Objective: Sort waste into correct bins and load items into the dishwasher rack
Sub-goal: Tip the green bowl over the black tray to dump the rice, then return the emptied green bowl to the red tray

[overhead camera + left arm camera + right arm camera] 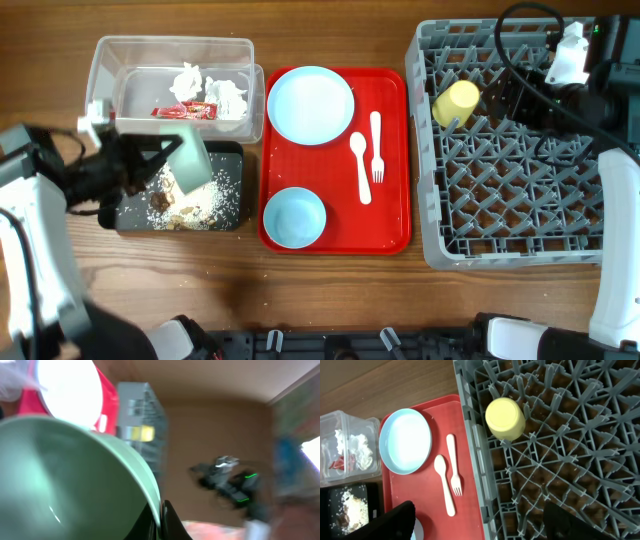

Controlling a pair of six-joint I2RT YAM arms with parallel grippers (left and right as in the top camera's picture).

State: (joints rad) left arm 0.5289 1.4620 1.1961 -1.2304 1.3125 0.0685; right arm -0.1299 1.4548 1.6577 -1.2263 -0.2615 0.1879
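Observation:
The white spoon [361, 167] lies to my left gripper's right in the overhead view. The left gripper swings over it next, levels and lowers the bowl, then releases it.
My left gripper [152, 160] is shut on the rim of the pale green bowl [192, 160] and holds it tilted on its side over the black tray [228, 150]. In the left wrist view the jaws [161, 521] pinch the bowl's rim [75, 475]. Beige food scraps [190, 203] lie in the black tray. The clear tub [110, 60] holds white tissue wads [228, 95] and a red wrapper [183, 110]. My right gripper [498, 97] is open and empty above the grey dishwasher rack [520, 220], near the yellow cup [456, 103]. Its fingers [490, 525] are spread wide.
The red serving tray [390, 215] holds a light blue plate [310, 105], a light blue bowl [294, 217], a white spoon [360, 165] and a white fork [377, 145]. The rack stands right of the tray. Wooden table lies in front.

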